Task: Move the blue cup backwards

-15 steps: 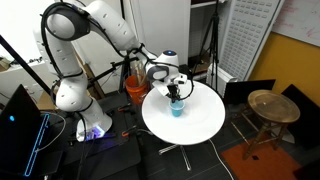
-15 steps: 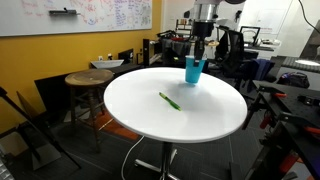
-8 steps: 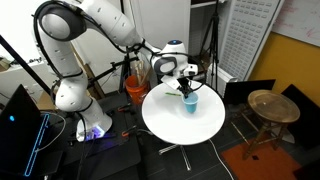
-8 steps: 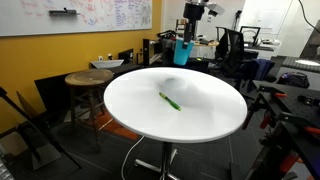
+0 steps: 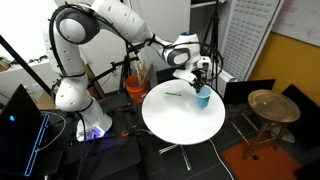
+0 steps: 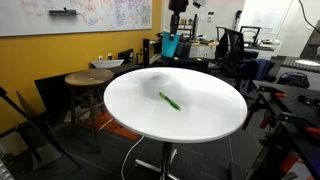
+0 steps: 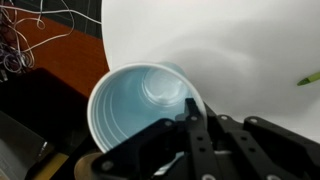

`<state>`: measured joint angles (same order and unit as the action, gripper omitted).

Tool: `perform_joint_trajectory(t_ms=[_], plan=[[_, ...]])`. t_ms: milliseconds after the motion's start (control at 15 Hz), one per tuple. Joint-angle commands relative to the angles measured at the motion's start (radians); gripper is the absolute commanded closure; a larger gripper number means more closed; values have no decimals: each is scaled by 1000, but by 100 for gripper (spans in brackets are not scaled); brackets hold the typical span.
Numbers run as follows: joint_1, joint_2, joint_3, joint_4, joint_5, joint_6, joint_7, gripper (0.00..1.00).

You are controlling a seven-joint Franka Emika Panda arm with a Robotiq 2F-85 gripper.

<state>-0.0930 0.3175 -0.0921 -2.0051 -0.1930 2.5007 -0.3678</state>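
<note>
My gripper should next lower the blue cup down and outward onto the table, just inside the table's far edge (image 6: 154, 75), and let go of the cup's rim, because the cup is hanging in the air.
The blue cup (image 5: 203, 98) is a small light-blue plastic cup, upright, held in the air over the far edge of the round white table (image 5: 175, 115). It also shows in an exterior view (image 6: 170, 44) above the table's rim (image 6: 150, 72). My gripper (image 5: 199, 84) is shut on the blue cup's rim. In the wrist view the cup (image 7: 135, 95) is seen from above, its open mouth empty, with a black finger (image 7: 190, 115) over its rim. The table edge passes under the cup.
A thin green stick (image 6: 169, 100) lies near the table's middle and shows in the wrist view (image 7: 308, 78) at the right edge. A round wooden stool (image 6: 88, 80) stands beside the table. An orange bucket (image 5: 135, 89) and cables sit on the floor.
My gripper has lifted the blue cup off the table and carried it across to the table's far edge, away from the green stick.
</note>
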Motion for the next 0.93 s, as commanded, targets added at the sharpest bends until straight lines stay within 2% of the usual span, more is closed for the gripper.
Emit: perform_joint_trajectory(t_ms=[0,333,867], plan=[[-15,115,35,162,-7,-85,-84,99],[-16,227,72,268,-14,-117,-160,99],[-8,347,93,339,-34,-116,-198,99]])
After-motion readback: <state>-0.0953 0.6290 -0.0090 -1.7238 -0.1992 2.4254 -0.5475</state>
